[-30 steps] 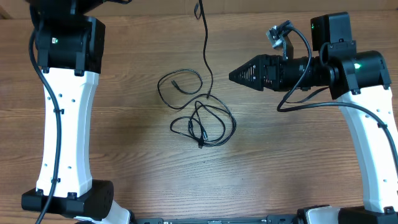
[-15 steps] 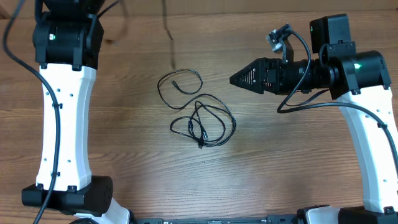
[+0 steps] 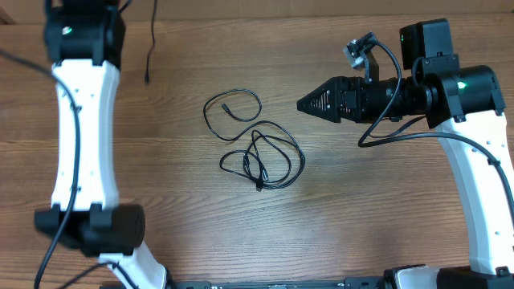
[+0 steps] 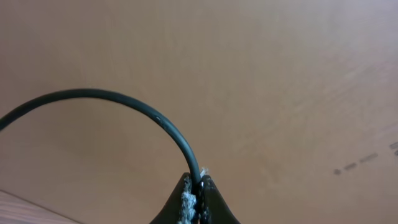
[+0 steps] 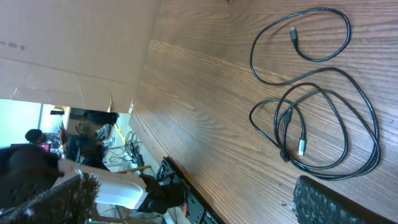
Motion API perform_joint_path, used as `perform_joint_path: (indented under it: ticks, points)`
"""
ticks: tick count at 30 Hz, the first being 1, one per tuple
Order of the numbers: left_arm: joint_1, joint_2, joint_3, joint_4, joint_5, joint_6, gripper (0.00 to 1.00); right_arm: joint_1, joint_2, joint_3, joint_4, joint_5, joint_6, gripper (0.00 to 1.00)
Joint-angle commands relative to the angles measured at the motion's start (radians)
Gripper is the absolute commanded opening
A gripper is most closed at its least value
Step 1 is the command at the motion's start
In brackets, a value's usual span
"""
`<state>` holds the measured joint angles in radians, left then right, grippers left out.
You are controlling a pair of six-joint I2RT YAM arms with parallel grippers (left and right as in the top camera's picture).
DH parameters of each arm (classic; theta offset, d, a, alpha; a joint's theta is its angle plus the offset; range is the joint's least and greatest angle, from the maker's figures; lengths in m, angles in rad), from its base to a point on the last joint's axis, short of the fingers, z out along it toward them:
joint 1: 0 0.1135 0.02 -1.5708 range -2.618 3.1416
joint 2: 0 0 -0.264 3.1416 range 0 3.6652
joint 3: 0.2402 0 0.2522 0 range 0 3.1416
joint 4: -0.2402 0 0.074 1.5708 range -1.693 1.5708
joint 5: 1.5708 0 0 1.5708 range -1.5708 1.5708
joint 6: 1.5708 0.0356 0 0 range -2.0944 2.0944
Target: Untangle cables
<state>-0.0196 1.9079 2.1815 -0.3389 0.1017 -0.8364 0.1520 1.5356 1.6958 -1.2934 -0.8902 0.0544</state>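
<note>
The spot on the bare tabletop to the left in the overhead view is clear of the pile, so I should bring my left gripper down there and let go of the cable.
Black cables (image 3: 261, 156) lie as loose tangled loops mid-table, with one separate loop (image 3: 230, 108) to their upper left; they also show in the right wrist view (image 5: 311, 124), with a silvery plug (image 5: 301, 147). My left gripper (image 4: 198, 182) is shut on one black cable (image 4: 124, 99), which arches away to the left. In the overhead view that cable (image 3: 150, 48) hangs at the top left, clear of the pile; the left fingers are out of that view. My right gripper (image 3: 301, 103) is open and empty, just right of the pile, its fingers wide apart (image 5: 189, 180).
The wooden table (image 3: 361, 217) carries both arm bases, at the front left (image 3: 88, 233) and front right (image 3: 482, 241). A brown cardboard wall (image 5: 74, 43) runs along the back. Beyond the table edge, clutter and a person (image 5: 31, 137) show in the right wrist view.
The left arm has swung left and carried the held cable from the top centre to the top left, pulling its end off the pile. The right arm has not moved.
</note>
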Motion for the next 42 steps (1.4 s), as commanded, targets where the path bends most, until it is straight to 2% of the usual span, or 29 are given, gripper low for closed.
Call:
perform_joint_path:
  ticks: [1, 4, 8, 15, 20, 24, 25, 26, 27, 28, 29, 31, 34, 37, 39, 42]
  points:
    - [-0.007, 0.083, 0.009, 0.100, 0.224, -0.164, 0.04, -0.002, -0.005, 0.007, 0.000, 0.000, -0.012, 1.00]
    - [-0.006, 0.131, 0.009, 0.191, 0.284, -0.208, 0.04, -0.002, -0.005, 0.007, -0.002, 0.000, -0.012, 1.00]
    - [0.013, 0.186, 0.009, 0.161, 0.295, -0.203, 0.04, -0.002, -0.005, 0.007, -0.032, 0.001, -0.032, 1.00]
    - [0.192, 0.288, 0.009, 0.103, 0.295, -0.213, 0.04, -0.002, -0.005, 0.007, -0.107, 0.063, -0.049, 1.00]
    - [0.376, 0.341, 0.008, -0.020, 0.200, -0.147, 0.04, -0.002, -0.005, 0.007, -0.148, 0.071, -0.056, 1.00]
    - [0.500, 0.355, 0.008, -0.088, 0.172, -0.004, 0.04, -0.002, -0.005, 0.007, -0.169, 0.071, -0.056, 1.00]
    - [0.529, 0.355, 0.008, -0.110, 0.172, 0.034, 0.19, -0.002, -0.005, 0.007, -0.172, 0.071, -0.056, 1.00]
    - [0.555, 0.355, 0.008, -0.134, 0.172, 0.076, 0.46, -0.002, -0.005, 0.007, -0.174, 0.072, -0.057, 1.00]
    - [0.578, 0.355, 0.008, -0.157, 0.172, 0.130, 0.50, -0.002, -0.005, 0.007, -0.174, 0.073, -0.057, 1.00]
    - [0.600, 0.355, 0.008, -0.182, 0.172, 0.184, 0.45, -0.002, -0.005, 0.007, -0.173, 0.077, -0.056, 1.00]
    - [0.629, 0.355, 0.008, -0.225, 0.160, 0.257, 0.49, -0.002, -0.005, 0.007, -0.171, 0.090, -0.057, 1.00]
    - [0.653, 0.355, 0.008, -0.281, 0.150, 0.308, 0.66, -0.002, -0.005, 0.007, -0.171, 0.090, -0.057, 1.00]
    - [0.666, 0.355, 0.008, -0.385, 0.151, 0.355, 0.66, -0.002, -0.005, 0.007, -0.171, 0.090, -0.057, 1.00]
    - [0.655, 0.356, 0.007, -0.478, 0.162, 0.365, 0.60, -0.002, -0.005, 0.007, -0.171, 0.090, -0.056, 1.00]
    - [0.628, 0.358, 0.006, -0.557, 0.161, 0.372, 0.65, -0.002, -0.005, 0.007, -0.171, 0.090, -0.056, 1.00]
    - [0.568, 0.369, 0.002, -0.644, 0.156, 0.422, 0.85, -0.001, -0.005, 0.007, -0.171, 0.090, -0.057, 1.00]
